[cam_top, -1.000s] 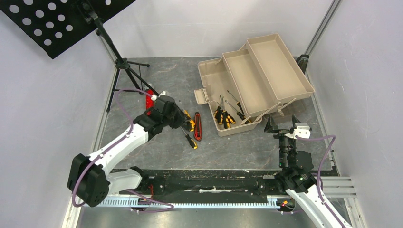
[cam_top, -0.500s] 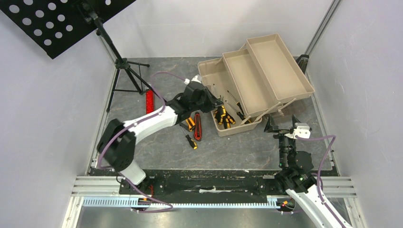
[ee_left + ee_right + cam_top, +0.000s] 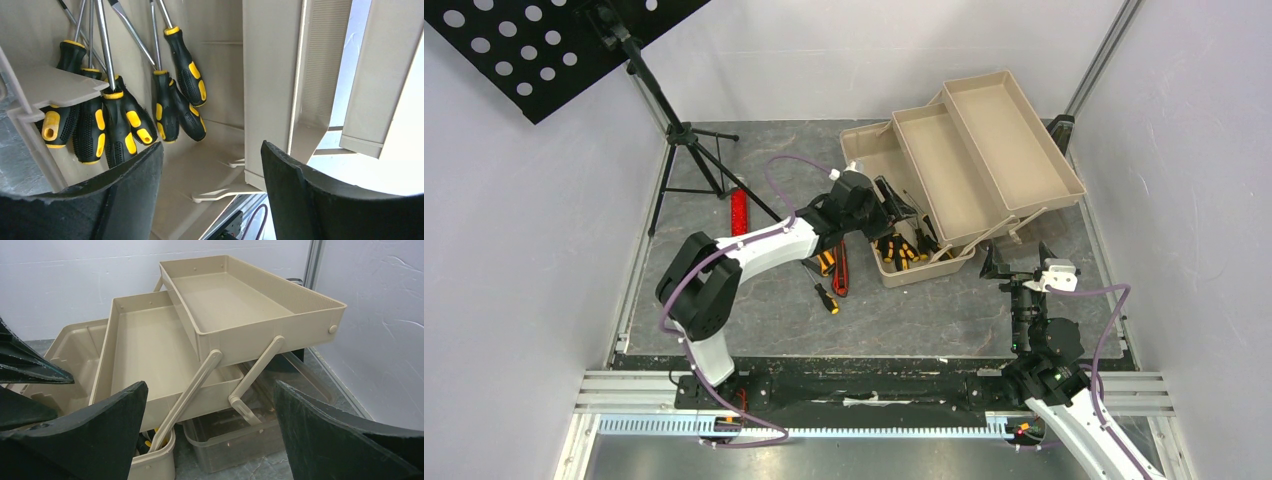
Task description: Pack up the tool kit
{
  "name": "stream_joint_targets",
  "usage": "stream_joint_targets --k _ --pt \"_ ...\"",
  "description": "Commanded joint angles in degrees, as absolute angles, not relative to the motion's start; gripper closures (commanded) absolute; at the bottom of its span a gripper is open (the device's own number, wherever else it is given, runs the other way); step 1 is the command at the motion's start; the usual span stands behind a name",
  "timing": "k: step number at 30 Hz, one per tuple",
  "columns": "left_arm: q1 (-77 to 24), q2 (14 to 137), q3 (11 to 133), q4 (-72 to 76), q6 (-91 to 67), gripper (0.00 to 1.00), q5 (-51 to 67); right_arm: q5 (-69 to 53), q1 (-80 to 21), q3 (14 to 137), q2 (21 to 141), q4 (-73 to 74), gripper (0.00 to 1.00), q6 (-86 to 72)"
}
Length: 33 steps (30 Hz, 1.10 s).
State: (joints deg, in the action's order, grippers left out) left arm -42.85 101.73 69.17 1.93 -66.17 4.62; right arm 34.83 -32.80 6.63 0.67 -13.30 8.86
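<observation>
My left gripper moves back and down onto the lone screwdriver's handle (image 3: 827, 299) next, since it lies below the gripper and to its left in the top view.
The tan toolbox (image 3: 984, 140) stands open at the back right, its two trays (image 3: 210, 295) folded out. Several yellow-and-black screwdrivers (image 3: 120, 120) lie in its bottom compartment (image 3: 896, 250). My left gripper (image 3: 896, 203) hangs open over that compartment, with nothing between its fingers (image 3: 212, 195). On the table left of the box lie one screwdriver (image 3: 826, 297), a red utility knife (image 3: 840, 276) and an orange one (image 3: 826, 262). My right gripper (image 3: 1016, 262) stands open and empty by the box's front right corner (image 3: 210, 435).
A black music stand (image 3: 544, 45) on a tripod (image 3: 689, 150) fills the back left. A plain red bar (image 3: 740, 212) lies by the tripod's feet. A clear plastic container (image 3: 235, 437) sits under the folded-out trays. White walls close in on both sides.
My left arm swung right from the loose tools on the table to above the toolbox's bottom compartment, and its jaws went from nearly shut to open. The right arm stayed still.
</observation>
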Motion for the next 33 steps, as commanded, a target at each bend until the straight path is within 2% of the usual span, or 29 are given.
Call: stream_joint_targets --k 1,12,21,33 --pt "-43.07 98.37 70.8 2.41 -64.94 0.22 2.39 35.54 -33.09 6.45 -1.58 -15.84 0.02 9.49" --pt "-43.07 86.19 66.27 -16.78 -62.83 0.25 -10.55 35.47 -33.13 6.5 -1.81 -15.82 0.02 9.4" --pt "-43.07 77.77 58.19 -32.09 -70.28 0.28 -18.91 35.49 -33.13 6.5 -1.93 -15.83 0.02 9.4" --pt "-43.07 81.52 55.72 -41.38 -75.16 0.31 -19.89 35.75 -33.13 6.48 -2.07 -15.84 0.02 9.5"
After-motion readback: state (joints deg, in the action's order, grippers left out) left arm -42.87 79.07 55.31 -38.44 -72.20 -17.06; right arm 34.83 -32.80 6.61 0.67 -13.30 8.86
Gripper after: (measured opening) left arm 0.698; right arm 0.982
